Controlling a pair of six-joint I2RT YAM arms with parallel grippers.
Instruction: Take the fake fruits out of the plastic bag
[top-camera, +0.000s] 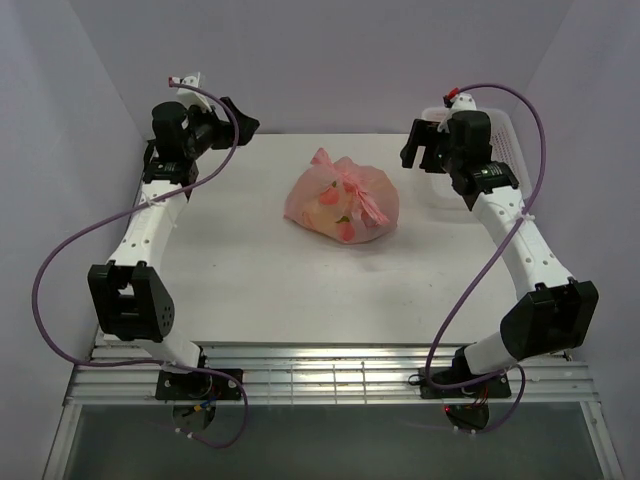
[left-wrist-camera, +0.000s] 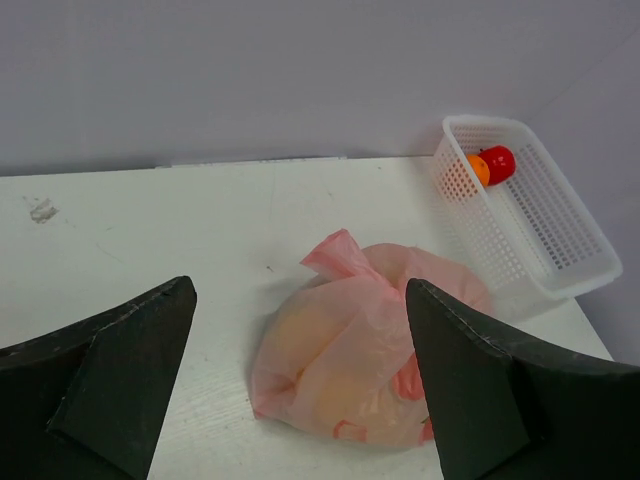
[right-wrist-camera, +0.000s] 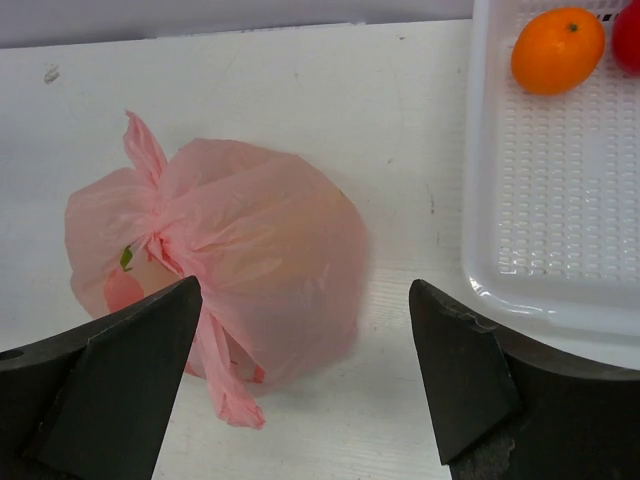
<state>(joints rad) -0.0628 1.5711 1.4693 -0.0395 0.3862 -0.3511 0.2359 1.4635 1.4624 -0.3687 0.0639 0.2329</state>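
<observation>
My left gripper should next move down and across onto the fold of the bag beside the bag's knot. The fold is below my left gripper, to the gripper's right in the top view.
The pink plastic bag lies knotted shut in the middle of the table, bulging with pale rounded shapes; it also shows in the left wrist view and the right wrist view. An orange fruit and a red fruit lie in the white basket, also seen from the left wrist as the orange fruit and red fruit. The banana is hidden. My left gripper is open and empty at the back left. My right gripper is open and empty, raised between bag and basket.
The white lattice basket stands at the back right edge of the table, partly behind the right arm. White walls close in the back and sides. Purple cables loop off both arms.
</observation>
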